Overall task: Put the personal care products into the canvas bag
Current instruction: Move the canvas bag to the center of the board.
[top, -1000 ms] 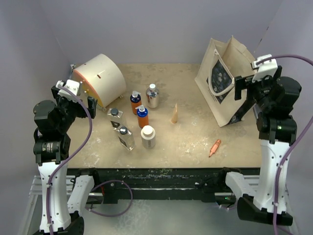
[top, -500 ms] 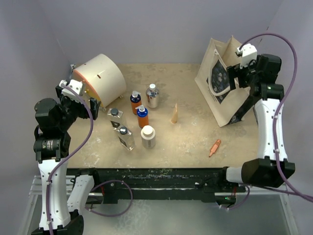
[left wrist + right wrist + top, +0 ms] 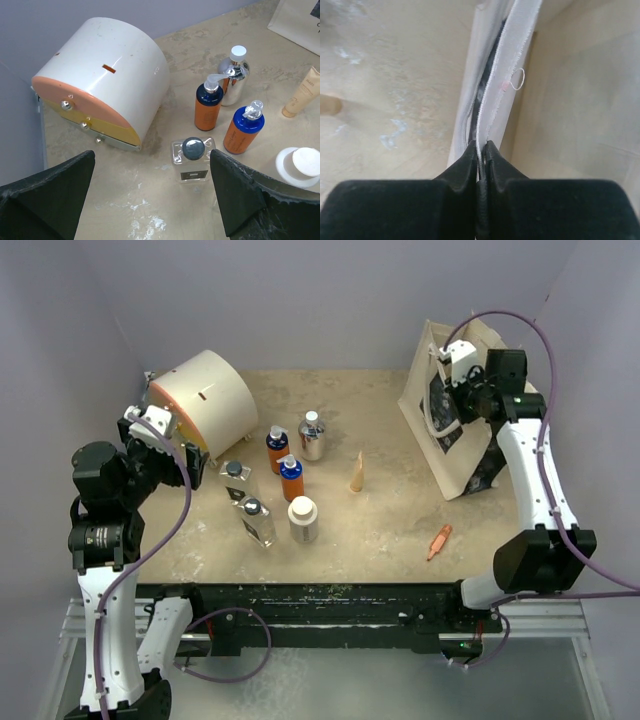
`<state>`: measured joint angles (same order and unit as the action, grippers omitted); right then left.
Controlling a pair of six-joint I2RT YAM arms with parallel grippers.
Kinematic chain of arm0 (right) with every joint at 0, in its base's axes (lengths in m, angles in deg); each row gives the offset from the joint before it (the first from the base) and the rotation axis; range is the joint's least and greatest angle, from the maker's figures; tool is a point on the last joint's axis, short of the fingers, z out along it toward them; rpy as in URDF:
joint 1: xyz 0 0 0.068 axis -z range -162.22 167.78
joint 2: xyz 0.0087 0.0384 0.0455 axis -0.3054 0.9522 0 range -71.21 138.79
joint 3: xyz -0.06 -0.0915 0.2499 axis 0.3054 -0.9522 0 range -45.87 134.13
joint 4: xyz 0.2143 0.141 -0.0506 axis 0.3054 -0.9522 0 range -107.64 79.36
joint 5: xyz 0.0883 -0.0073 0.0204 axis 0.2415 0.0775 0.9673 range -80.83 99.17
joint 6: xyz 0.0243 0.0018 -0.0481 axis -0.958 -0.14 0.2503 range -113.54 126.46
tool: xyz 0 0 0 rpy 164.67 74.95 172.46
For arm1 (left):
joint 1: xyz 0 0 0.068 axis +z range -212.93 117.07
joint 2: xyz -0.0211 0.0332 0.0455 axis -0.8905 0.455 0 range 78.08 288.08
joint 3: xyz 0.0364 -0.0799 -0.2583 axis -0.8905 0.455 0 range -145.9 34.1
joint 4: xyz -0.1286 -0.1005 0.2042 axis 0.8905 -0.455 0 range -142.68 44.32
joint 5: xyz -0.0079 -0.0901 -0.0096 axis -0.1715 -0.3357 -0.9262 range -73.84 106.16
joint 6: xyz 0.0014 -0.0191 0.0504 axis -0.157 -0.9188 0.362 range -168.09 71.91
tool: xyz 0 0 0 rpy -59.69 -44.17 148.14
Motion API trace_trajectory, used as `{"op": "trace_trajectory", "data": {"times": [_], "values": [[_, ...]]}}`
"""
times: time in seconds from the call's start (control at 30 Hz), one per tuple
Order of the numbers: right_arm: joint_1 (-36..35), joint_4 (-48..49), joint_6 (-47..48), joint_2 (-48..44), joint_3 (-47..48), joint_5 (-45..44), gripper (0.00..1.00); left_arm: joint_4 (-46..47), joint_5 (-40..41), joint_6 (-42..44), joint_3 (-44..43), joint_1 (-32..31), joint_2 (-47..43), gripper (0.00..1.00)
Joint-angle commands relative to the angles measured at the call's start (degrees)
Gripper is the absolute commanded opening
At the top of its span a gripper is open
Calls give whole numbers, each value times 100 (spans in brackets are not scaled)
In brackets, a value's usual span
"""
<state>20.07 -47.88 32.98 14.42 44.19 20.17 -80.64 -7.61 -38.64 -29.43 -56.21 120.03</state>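
The right gripper will next pull the bag by its top rim, back and toward the tan squeeze tube [image 3: 357,473] [image 3: 329,105].
Six personal care products stand left of centre: two orange bottles [image 3: 277,448] [image 3: 291,478], a silver one [image 3: 311,436], two clear squarish ones [image 3: 235,480] [image 3: 257,521] and a cream-white one [image 3: 303,519]. My left gripper [image 3: 165,445] hangs open above the table, to their left. In the left wrist view the nearer clear bottle [image 3: 192,160] stands between its spread fingers [image 3: 242,200], well below them. The canvas bag [image 3: 462,468] stands upright at the right. My right gripper [image 3: 455,380] is shut on the bag's top rim [image 3: 517,65], the fabric edge pinched between its jaws [image 3: 481,147].
A large cream drum [image 3: 205,400] with an orange face lies at the back left. A tan squeeze tube [image 3: 357,472] stands between the bottles and the bag. A small orange stick [image 3: 439,540] lies near the front edge on the right.
My right arm has swung left and forward to the bag's top rim, and its jaws have closed on the fabric. The left arm has barely moved and stays open.
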Motion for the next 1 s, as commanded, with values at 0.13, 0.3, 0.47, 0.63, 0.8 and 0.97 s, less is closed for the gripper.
{"op": "trace_trajectory", "data": {"times": [0.13, 0.3, 0.47, 0.63, 0.8, 0.97], "values": [[-1030, -159, -489, -738, -23, 32, 0, -310, -303, 264, -67, 40, -37, 99], [-1285, -230, -746, -1091, -352, -3, 0, -535, -307, 347, -37, 40, -33, 99], [-1495, -253, -754, -1438, -794, 90, 1, -538, -233, 325, -10, 40, -112, 99], [-1585, -31, -965, -1742, -1149, 419, 3, -574, -277, 304, 43, 40, -133, 99], [-1680, 127, -1097, -1953, -1325, 837, 7, -636, -277, 367, 77, 40, -154, 99], [-1781, 219, -1139, -2023, -1453, 1128, 11, -717, -269, 417, 99, 39, -141, 99]]}}
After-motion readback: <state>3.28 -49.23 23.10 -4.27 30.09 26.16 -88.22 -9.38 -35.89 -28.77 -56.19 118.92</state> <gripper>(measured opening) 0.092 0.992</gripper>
